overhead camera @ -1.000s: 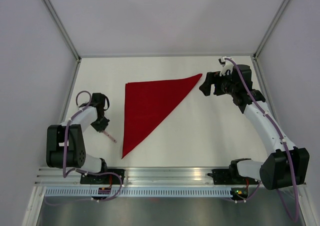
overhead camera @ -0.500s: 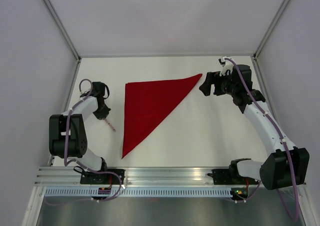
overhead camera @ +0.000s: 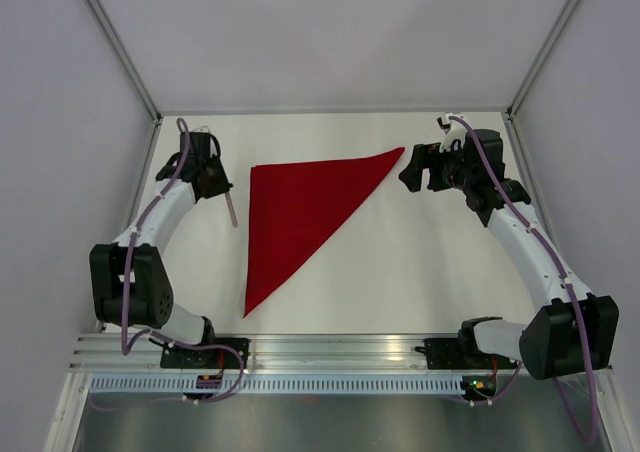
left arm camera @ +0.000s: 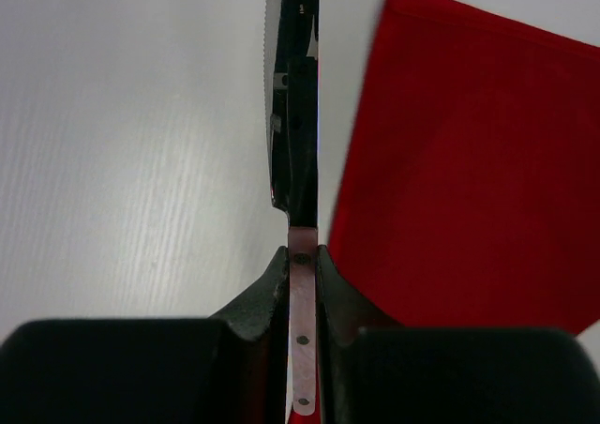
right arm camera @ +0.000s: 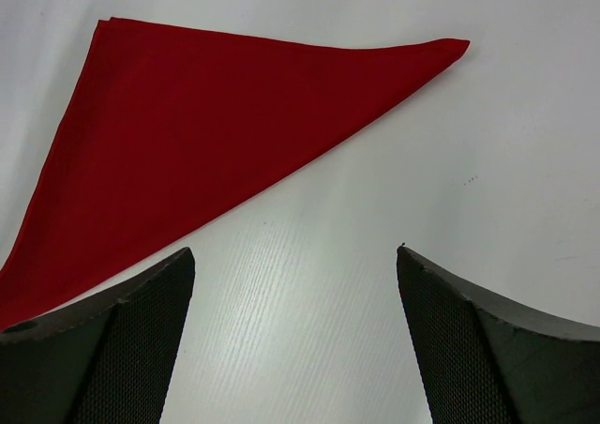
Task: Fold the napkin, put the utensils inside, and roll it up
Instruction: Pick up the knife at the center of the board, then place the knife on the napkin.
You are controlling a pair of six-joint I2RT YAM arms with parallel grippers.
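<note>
I will move my left gripper to the right in the top view next, to the napkin's long edge [overhead camera: 329,223]. Then I will turn the utensil alongside it, lower it and let it go.
The red napkin [overhead camera: 295,207] lies on the white table folded into a triangle, one point toward the far right and one toward the near edge. It also shows in the left wrist view as the napkin [left arm camera: 469,161] and in the right wrist view as the napkin [right arm camera: 187,133]. My left gripper [overhead camera: 212,182] is shut on one slim pinkish utensil [overhead camera: 232,210], just left of the napkin's far left corner. The riveted handle [left arm camera: 302,293] is pinched between the jaws of the left gripper [left arm camera: 302,255], and the serrated end points away. My right gripper [overhead camera: 410,175] hovers open by the napkin's right tip, with only bare table under the right gripper [right arm camera: 295,255].
White walls with metal corner posts close the table on the left, back and right. The left wall [overhead camera: 140,187] stands close behind my left arm. The arm bases sit on a rail [overhead camera: 330,350] at the near edge.
My left arm has swung from the near left of the table toward the far left, carrying the utensil up beside the napkin's far left corner. The right arm has not moved.
</note>
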